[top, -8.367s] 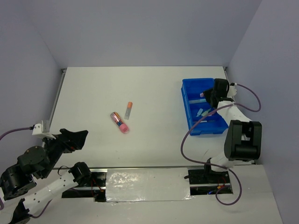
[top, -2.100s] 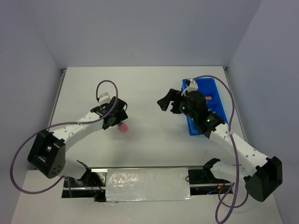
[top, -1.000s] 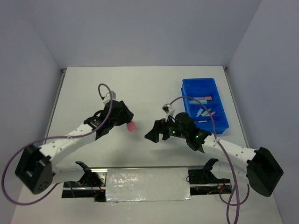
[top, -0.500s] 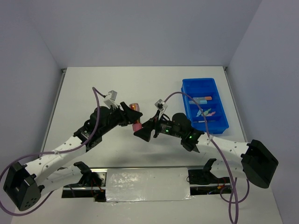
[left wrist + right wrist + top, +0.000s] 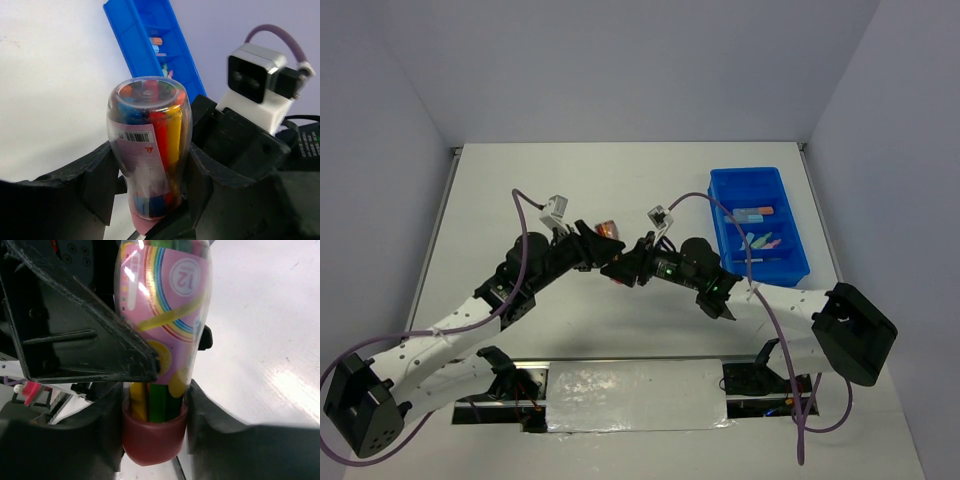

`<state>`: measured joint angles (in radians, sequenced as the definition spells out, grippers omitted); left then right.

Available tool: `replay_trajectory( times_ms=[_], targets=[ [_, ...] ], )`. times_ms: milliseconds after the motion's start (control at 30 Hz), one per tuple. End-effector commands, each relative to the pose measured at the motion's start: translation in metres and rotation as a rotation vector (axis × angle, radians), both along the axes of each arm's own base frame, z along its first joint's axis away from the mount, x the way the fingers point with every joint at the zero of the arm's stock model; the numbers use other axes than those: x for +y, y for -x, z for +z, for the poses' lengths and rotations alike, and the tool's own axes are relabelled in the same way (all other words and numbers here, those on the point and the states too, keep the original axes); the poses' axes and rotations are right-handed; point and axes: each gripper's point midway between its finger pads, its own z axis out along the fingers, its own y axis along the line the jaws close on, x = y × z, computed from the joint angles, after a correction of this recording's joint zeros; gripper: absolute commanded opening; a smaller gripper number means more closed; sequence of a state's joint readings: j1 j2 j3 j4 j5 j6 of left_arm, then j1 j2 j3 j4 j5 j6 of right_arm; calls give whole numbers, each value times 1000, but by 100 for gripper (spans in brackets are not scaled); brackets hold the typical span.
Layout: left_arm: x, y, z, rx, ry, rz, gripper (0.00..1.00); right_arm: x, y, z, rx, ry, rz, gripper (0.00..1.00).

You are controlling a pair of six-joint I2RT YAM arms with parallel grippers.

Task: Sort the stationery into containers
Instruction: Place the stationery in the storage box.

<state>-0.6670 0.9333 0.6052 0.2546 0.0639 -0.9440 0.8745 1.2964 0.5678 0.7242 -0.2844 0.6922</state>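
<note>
I will move my right gripper outward, to the right in the top view, and then down to release the tube there, because the blue tray's far section [image 5: 748,188] is empty.
A clear tube of coloured markers [image 5: 609,231] with a pink cap [image 5: 620,276] is held in the air over the table's middle. My left gripper [image 5: 599,248] is shut on the tube's body; in the left wrist view the tube [image 5: 149,130] stands upright between the fingers [image 5: 97,182], with my left gripper [image 5: 150,192] round it. My right gripper [image 5: 627,267] is shut on the cap end; the right wrist view shows the tube [image 5: 167,315], its cap [image 5: 154,437] and my right gripper [image 5: 155,430]. The blue tray [image 5: 728,250] holds several small stationery pieces.
The blue tray also shows in the left wrist view [image 5: 131,30], behind the tube. The right wrist's white camera housing [image 5: 257,75] is close beside the tube. The two arms meet over the table's middle, their cables looping above them.
The left gripper lifted the tube off the table and carried it right. The right arm swung left from the tray and closed on the tube's pink cap.
</note>
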Motion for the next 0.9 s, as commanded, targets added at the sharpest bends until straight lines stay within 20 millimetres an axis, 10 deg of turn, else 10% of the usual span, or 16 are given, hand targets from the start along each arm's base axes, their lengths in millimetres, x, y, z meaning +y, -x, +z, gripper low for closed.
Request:
replay_trajectory(
  times_ms=[0,100,133,200,233,433,567,700,867],
  targets=[
    [-4,8,23,-51,61,-35,0,11,-1,48,-104,-111,20,11],
    [7,3,24,-52,9,24,27,8,-4,34,-81,-82,-1,0],
    [14,-5,39,-69,2,79,58,6,-7,25,-61,-68,-19,0],
    [30,-10,37,-36,-98,154,94,6,-9,13,-28,-49,-36,0],
    [40,-15,68,-62,-98,206,99,5,-14,6,-8,-34,-60,0],
    [148,-28,155,-10,-225,713,99,-34,-69,-27,183,6,-314,0],
    [185,5,154,-12,-325,748,99,-106,-137,-33,291,-5,-617,0],
    [179,30,101,10,-420,590,99,-204,-210,-27,343,52,-1022,0],
    [182,57,45,9,-548,448,99,-279,-255,-6,450,-13,-1313,0]
  ],
)
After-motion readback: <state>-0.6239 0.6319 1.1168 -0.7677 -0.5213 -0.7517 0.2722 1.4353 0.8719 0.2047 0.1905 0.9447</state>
